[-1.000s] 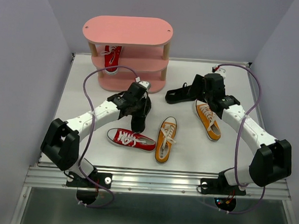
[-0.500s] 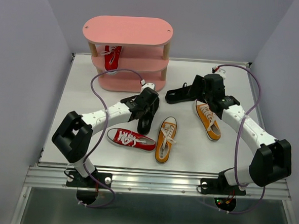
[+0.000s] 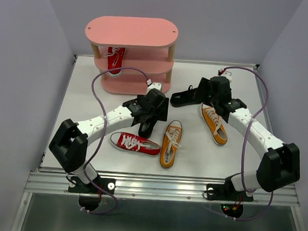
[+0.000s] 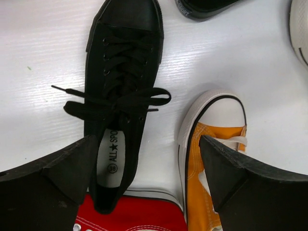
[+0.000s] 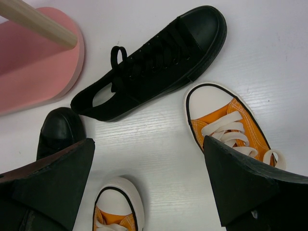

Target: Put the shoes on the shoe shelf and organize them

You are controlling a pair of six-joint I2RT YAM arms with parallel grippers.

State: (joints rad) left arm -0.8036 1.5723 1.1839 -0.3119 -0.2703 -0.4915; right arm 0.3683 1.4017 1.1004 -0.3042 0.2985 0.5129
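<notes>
One fingertip hangs over the orange shoe, so next I should shift my left gripper away from it and lower until both fingertips straddle the black shoe's heel opening point(image 3: 146, 129) point(image 4: 111, 166).
The pink shoe shelf point(image 3: 130, 31) stands at the back left, with one red shoe point(image 3: 114, 58) on its middle tier. My left gripper point(image 3: 152, 117) point(image 4: 147, 166) hangs open above the heel of a black shoe point(image 3: 144, 129) point(image 4: 122, 91), which lies flat on its sole and free of both fingers. A second red shoe point(image 3: 134, 143) point(image 4: 132, 216) and an orange shoe point(image 3: 170, 142) point(image 4: 214, 163) lie just beside it. My right gripper point(image 3: 209, 94) point(image 5: 149, 178) is open over bare table between the other black shoe point(image 3: 184, 98) point(image 5: 159, 60) and the other orange shoe point(image 3: 215, 123) point(image 5: 231, 125).
The shelf's lowest board point(image 5: 33, 62) and a wooden post point(image 5: 38, 21) show at the right wrist view's upper left. Purple cables loop off both arms. Grey walls close in the table point(image 3: 92, 106) on three sides.
My left gripper has opened and let go of the black shoe, which now rests on the table. The left arm has shifted a little to the right. The right arm has not moved.
</notes>
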